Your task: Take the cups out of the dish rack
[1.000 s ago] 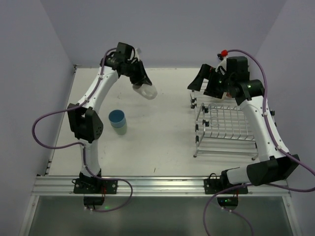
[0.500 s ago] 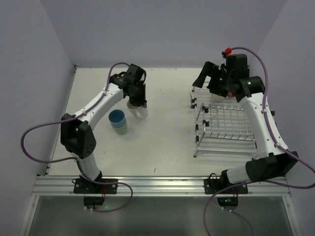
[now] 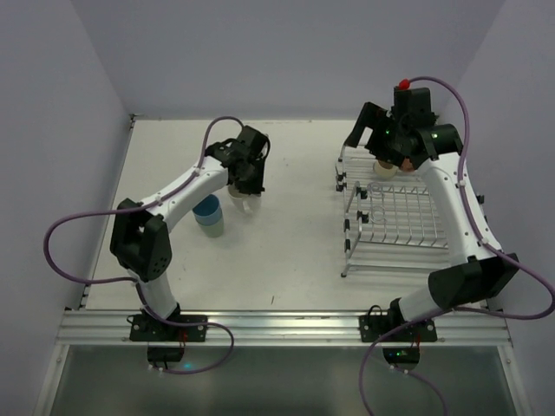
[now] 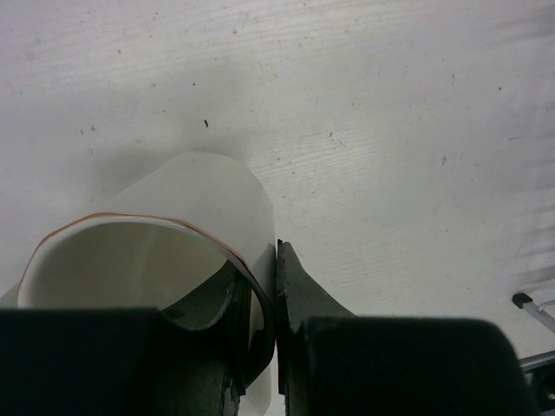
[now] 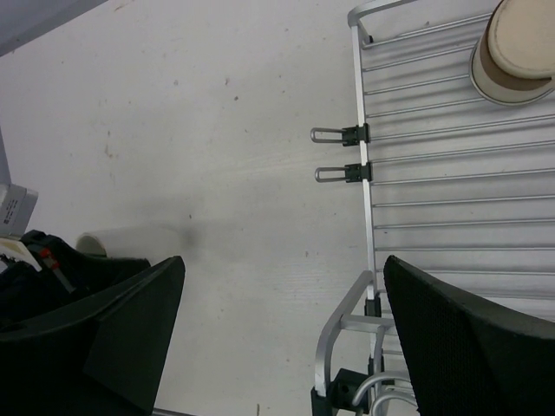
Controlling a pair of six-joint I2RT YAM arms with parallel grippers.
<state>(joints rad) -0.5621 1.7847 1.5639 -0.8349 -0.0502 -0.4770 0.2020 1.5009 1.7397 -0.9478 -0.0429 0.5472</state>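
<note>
The white cup [image 3: 246,202] should stand on the tabletop beside the light blue cup [image 3: 206,207] next. My left gripper needs to lower and move back, then stand it there.
My left gripper [image 3: 245,187] is shut on the wall of the white cup [image 3: 246,202], held upright low over the table just right of the light blue cup [image 3: 206,207], which sits in the pale green cup [image 3: 212,229]. In the left wrist view one finger is inside the white cup [image 4: 147,247] and one outside, the gripper [image 4: 276,299] pinching its rim. My right gripper [image 3: 371,139] is open and empty above the far left corner of the dish rack [image 3: 399,245]. The cream-tan cup [image 3: 384,167] sits in the rack's far end and shows in the right wrist view [image 5: 517,43]. The salmon-pink cup is partly hidden beside it.
The rack's left rail and clips [image 5: 360,156] lie under my open right gripper [image 5: 282,334]. Grey walls close the table on three sides. The metal rail [image 3: 277,325] with both arm bases runs along the near edge.
My left gripper has carried the white cup down and nearer, from the far middle to beside the blue cup. My right gripper has shifted slightly back over the rack's far corner.
</note>
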